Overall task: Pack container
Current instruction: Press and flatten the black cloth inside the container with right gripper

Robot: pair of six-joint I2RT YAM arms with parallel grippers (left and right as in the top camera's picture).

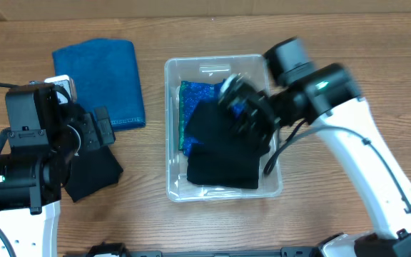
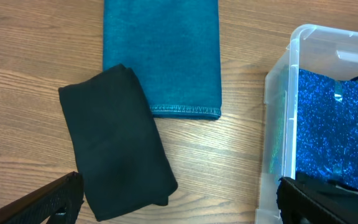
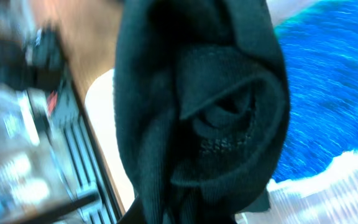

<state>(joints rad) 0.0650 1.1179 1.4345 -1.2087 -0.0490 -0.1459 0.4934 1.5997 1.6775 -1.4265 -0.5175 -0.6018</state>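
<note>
My right gripper moves its bunched black cloth back over the near end of the container [image 1: 222,168] next and releases it. The black cloth hangs across the blue cloth [image 1: 193,93].
The clear plastic container [image 1: 170,128] stands mid-table and also shows at the right of the left wrist view [image 2: 278,124]. Inside lie a glittery blue cloth [image 1: 193,93] and a black cloth [image 1: 223,160]. My right gripper [image 1: 245,111] is over the container, shut on the bunched black cloth [image 3: 197,112], which hides its fingers; the blue cloth [image 3: 334,93] lies beneath. My left gripper [image 2: 179,208] is open and empty, well above a second folded black cloth [image 2: 117,143] on the table left of the container [image 1: 91,171].
A folded teal towel [image 1: 102,78] lies flat at the back left, its hemmed edge beside the loose black cloth [image 2: 160,56]. Bare wooden table shows between the towel and the container.
</note>
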